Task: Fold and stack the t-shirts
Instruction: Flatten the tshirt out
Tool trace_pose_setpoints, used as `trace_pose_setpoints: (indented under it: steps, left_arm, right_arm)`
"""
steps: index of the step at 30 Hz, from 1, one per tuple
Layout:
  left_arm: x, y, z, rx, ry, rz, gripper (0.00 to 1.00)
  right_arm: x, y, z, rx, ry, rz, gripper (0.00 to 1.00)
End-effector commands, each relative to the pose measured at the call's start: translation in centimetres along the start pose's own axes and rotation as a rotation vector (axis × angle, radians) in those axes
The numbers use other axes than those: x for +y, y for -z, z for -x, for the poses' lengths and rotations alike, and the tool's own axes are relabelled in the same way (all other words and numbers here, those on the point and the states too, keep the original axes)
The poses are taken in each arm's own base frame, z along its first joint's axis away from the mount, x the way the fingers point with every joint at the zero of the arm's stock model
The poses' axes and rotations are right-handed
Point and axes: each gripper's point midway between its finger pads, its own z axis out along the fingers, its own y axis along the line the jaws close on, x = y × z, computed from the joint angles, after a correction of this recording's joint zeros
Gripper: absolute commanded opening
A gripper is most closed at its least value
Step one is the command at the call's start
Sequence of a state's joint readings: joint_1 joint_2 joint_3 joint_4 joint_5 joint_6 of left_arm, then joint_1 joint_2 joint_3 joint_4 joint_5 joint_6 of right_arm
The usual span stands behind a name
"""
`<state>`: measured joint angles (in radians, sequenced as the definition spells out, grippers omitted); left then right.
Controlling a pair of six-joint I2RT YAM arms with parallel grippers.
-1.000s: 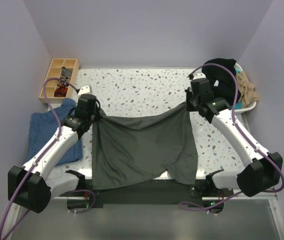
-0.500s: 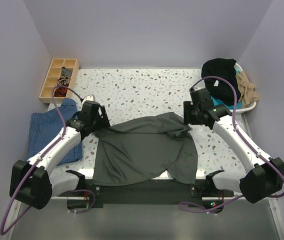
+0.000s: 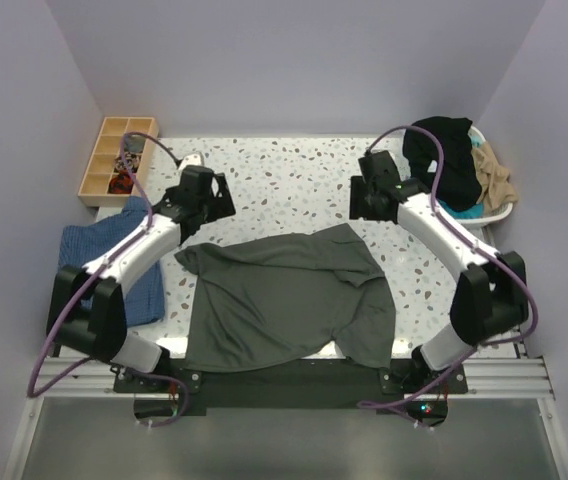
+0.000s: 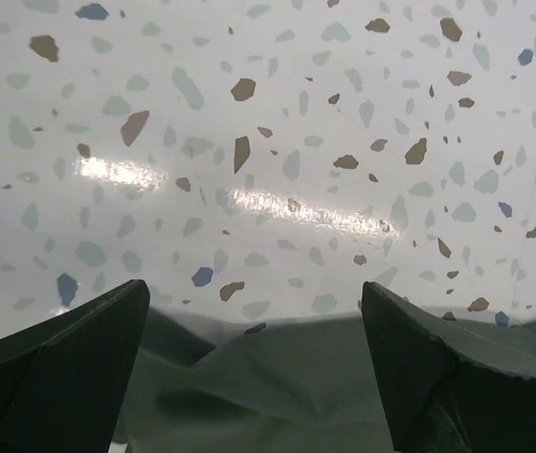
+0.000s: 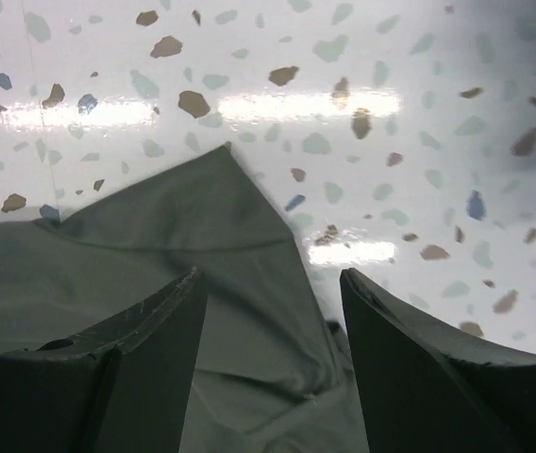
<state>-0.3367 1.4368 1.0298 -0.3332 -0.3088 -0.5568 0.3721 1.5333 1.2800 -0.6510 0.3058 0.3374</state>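
Note:
Next I will lower and shift my right gripper to the left in the top view, onto the shirt's pointed far corner (image 3: 344, 230) (image 5: 221, 164), because that corner juts out beyond the shirt's folds.
A charcoal-grey t-shirt (image 3: 284, 300) lies rumpled on the middle of the table, its near edge hanging over the front and its far edge loosely doubled over. My left gripper (image 3: 204, 200) hovers open just beyond the shirt's far left corner. In the left wrist view the grey cloth (image 4: 268, 387) lies below the open left gripper (image 4: 254, 288), untouched. My right gripper (image 3: 369, 200) hovers open past the far right corner. The right wrist view shows the shirt's pointed corner (image 5: 155, 245) under the open right gripper (image 5: 270, 276), apart from it. Black (image 3: 442, 150), tan (image 3: 494, 180) and teal (image 3: 459, 212) t-shirts are heaped at the back right.
A white basket (image 3: 502, 213) holds the heap of shirts at the back right. A wooden organiser (image 3: 117, 160) with small items stands at the back left. A blue cloth (image 3: 99, 265) lies at the table's left edge beside the left arm.
Both grippers opened and let go of the grey shirt's far corners. The cloth dropped onto the table, and both arms pulled away toward the back.

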Motion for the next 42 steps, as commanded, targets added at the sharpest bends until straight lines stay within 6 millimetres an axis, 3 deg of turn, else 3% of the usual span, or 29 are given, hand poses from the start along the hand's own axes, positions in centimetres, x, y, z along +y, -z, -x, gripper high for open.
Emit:
trace_pose_setpoints:
  steps: [1, 3, 6, 13, 26, 28, 29, 30, 31, 33, 36, 38, 42]
  left_arm:
    - [-2.0, -3.6, -1.7, 0.052, -0.021, -0.06, 1.0]
    - [-2.0, -4.4, -3.4, 0.093, -0.019, -0.072, 1.0]
    - [-1.4, -5.2, -5.3, 0.132, -0.024, -0.061, 1.0]
    - [-0.6, -5.6, -7.4, 0.171, -0.021, -0.047, 1.0]
    - [0.3, -6.1, -9.9, 0.215, -0.028, -0.035, 1.0]
    - [0.2, -6.2, -10.0, 0.214, -0.028, -0.043, 0.99]
    - [0.3, -6.2, -10.1, 0.217, -0.029, -0.043, 0.97]
    - [0.2, -6.3, -10.2, 0.22, -0.03, -0.047, 0.95]
    - [0.0, -6.4, -10.3, 0.221, -0.032, -0.059, 0.91]
    - [-0.2, -6.4, -10.3, 0.217, -0.034, -0.074, 0.64]
    - [-0.6, -6.2, -9.5, 0.202, -0.047, -0.089, 0.25]
    - [-1.2, -6.0, -7.9, 0.171, -0.056, -0.097, 0.0]
    - [-2.0, -4.5, -3.1, 0.074, -0.089, -0.095, 0.0]
  right_arm:
    - [4.2, -4.2, 0.7, 0.03, -0.022, 0.145, 0.63]
    - [5.2, -6.1, -0.5, 0.093, -0.011, 0.167, 0.62]
    - [5.8, -7.1, -1.2, 0.131, -0.001, 0.184, 0.6]
    - [6.3, -9.4, -3.8, 0.202, 0.039, 0.203, 0.61]
    - [6.3, -12.7, -4.3, 0.22, 0.084, 0.181, 0.64]
    - [6.4, -13.2, -4.7, 0.237, 0.092, 0.183, 0.51]
    - [6.5, -13.3, -4.8, 0.244, 0.091, 0.183, 0.28]
    - [6.6, -13.4, -4.8, 0.245, 0.091, 0.19, 0.15]
    - [6.8, -13.3, -4.8, 0.245, 0.089, 0.202, 0.0]
    - [7.0, -13.0, -4.4, 0.229, 0.088, 0.216, 0.0]
    - [7.0, -11.0, -2.2, 0.157, 0.083, 0.229, 0.0]
    - [6.4, -8.5, 0.8, 0.061, 0.072, 0.219, 0.0]
    - [5.1, -3.8, 6.3, -0.111, 0.057, 0.183, 0.0]
